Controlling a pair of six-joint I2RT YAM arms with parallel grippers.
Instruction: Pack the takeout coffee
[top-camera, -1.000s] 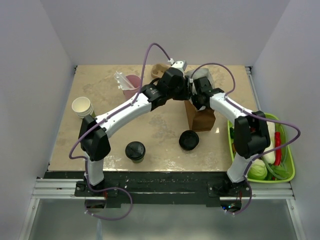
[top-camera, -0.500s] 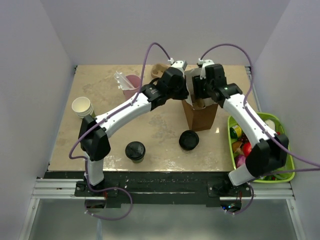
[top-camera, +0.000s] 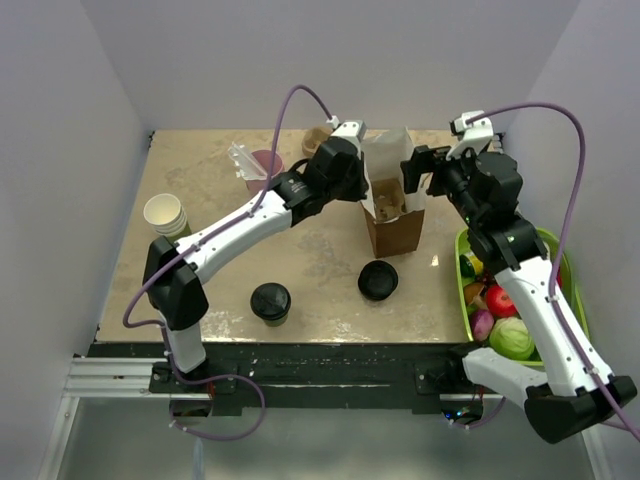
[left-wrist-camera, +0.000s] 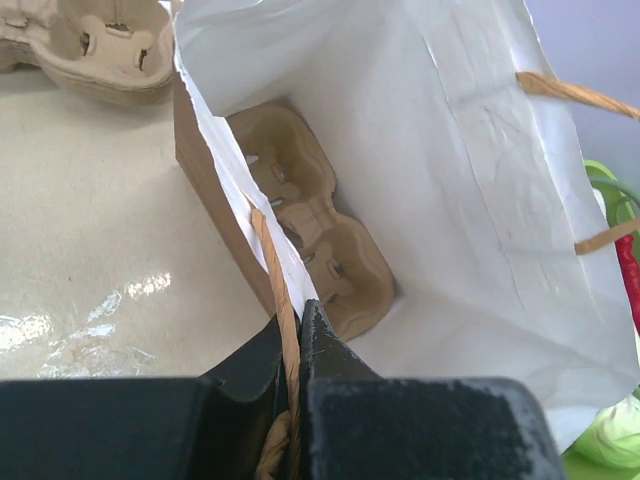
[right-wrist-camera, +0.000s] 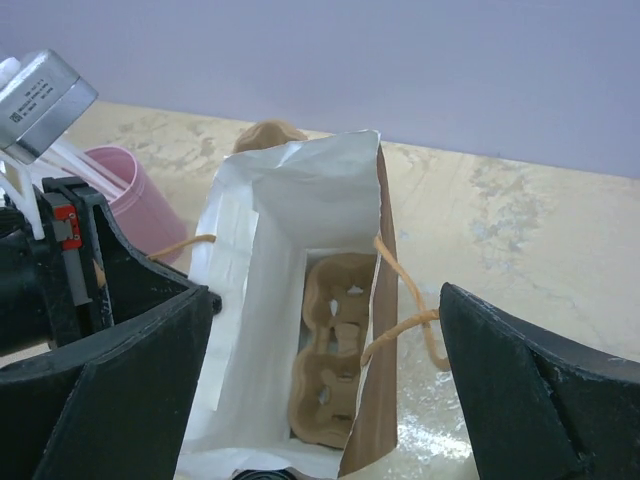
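Note:
I will next pull the bag's rim (top-camera: 365, 193) (left-wrist-camera: 303, 302) sideways toward the pink cup with my left gripper and let go of the rim there, as the cup carrier is already on the bottom of the open bag.
One takeout coffee stands on the table with a black lid (top-camera: 270, 301), near the front left, and black lids lie (top-camera: 378, 280) just in front of the brown paper bag (top-camera: 397, 228). The bag stands open, its white lining (left-wrist-camera: 480, 190) showing, with a cardboard cup carrier (right-wrist-camera: 335, 360) lying on its bottom. My left gripper (left-wrist-camera: 297, 318) is shut on the bag's left rim and twine handle (left-wrist-camera: 272, 255). My right gripper (right-wrist-camera: 325, 295) hangs wide open above the bag's right side, holding nothing; the right handle (right-wrist-camera: 400, 300) hangs loose between its fingers.
A pink cup (top-camera: 265, 166) and a second cup carrier (top-camera: 318, 138) sit behind the left arm. A stack of white paper cups (top-camera: 165, 213) is at the left edge. A green basket (top-camera: 570, 330) of vegetables sits at the right.
My left gripper has shut on the bag's left rim. My right gripper has opened, let go of the cup carrier inside the bag and drawn back to the right; the bag's mouth now stands wider.

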